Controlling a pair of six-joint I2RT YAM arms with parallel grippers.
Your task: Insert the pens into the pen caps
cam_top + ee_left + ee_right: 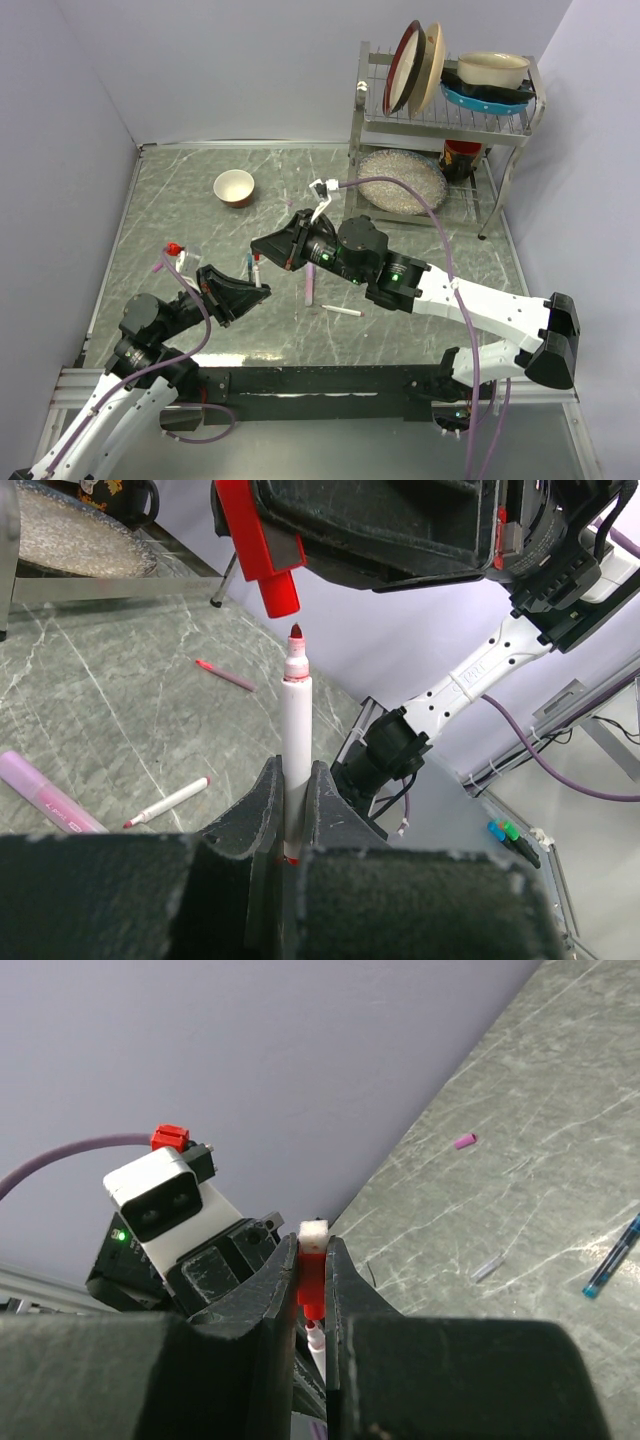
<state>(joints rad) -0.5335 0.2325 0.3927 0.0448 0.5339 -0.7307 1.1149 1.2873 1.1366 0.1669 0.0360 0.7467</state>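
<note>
The pen and the red cap's open end have a gap between them. I will move my left gripper to the right in the top view to seat the pen in the cap's open end before I let go.
My left gripper [292, 776] is shut on a white-barrelled pen [296, 720] and holds it upright, red tip [296, 633] on top. Just above that tip hangs a red pen cap [262, 550], open end down and slightly to the left of it, a small gap between them. My right gripper [312, 1252] is shut on this red cap [312, 1282], and the pen's tip [316, 1336] shows right below it. From above, the two grippers meet over the table's left middle, where the held pen [258, 272] stands between them.
On the table lie a lilac marker [311, 285], a white pen [343, 311], a pink-red pen [225, 674], a teal pen [610, 1260] and a small pink cap [465, 1141]. A small bowl [234, 187] sits at the back left. A dish rack [440, 120] stands at the back right.
</note>
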